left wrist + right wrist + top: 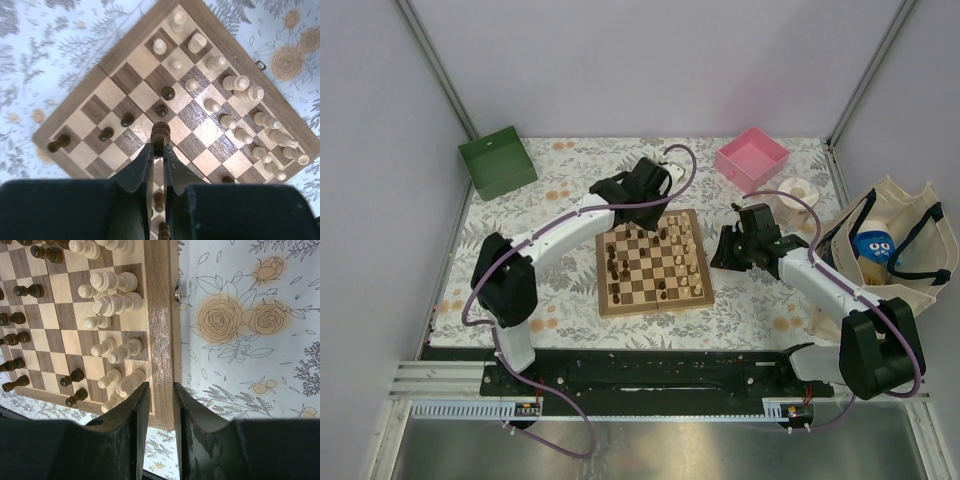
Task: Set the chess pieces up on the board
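Observation:
The left gripper goes left in the top view next, then down onto the light square beside the dark corner piece, as that square is empty.
The board (655, 306) lies in the middle of the flowered cloth. On it, dark pieces (613, 265) stand mostly on the left and cream pieces (692, 262) on the right. My left gripper (636, 205) hangs over the board's far side. In the left wrist view this gripper (159, 147) is shut on a dark brown piece (161, 132), held above the squares (145, 95). More dark pieces (127, 120) and cream pieces (235, 82) stand beyond it. My right gripper (725, 250) hovers at the board's right edge. There (160, 386) its fingers stand slightly apart, empty, over the wooden border (159, 330) beside cream pieces (112, 280).
A green box (497, 162) stands at the back left and a pink box (752, 158) at the back right. A pale round roll (796, 195) and a cream tote bag (885, 245) holding a blue item sit to the right. White walls enclose the table.

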{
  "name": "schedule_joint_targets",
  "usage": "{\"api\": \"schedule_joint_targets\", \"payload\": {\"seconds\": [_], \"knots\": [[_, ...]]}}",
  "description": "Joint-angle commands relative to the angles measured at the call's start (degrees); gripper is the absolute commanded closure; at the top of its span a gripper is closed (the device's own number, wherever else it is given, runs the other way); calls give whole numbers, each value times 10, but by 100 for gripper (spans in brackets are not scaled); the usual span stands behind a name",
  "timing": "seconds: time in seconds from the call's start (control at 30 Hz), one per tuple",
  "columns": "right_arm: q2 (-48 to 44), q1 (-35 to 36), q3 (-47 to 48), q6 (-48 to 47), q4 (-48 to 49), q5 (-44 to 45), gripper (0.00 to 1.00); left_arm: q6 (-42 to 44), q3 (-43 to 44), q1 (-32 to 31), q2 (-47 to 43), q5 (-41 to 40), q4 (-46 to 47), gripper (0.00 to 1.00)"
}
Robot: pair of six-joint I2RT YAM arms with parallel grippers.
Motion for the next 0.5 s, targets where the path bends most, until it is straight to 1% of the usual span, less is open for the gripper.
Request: {"api": "schedule_joint_targets", "payload": {"seconds": [0.0, 0.17, 0.47], "knots": [[-4, 4, 23, -8, 10, -10, 66, -2, 8, -1, -59, -73, -7, 100], [-7, 4, 22, -8, 10, -9, 66, -19, -10, 19, -74, -96, -14, 100], [-7, 4, 22, -9, 11, -13, 66, -54, -53, 65, -87, -106, -19, 100]]}}
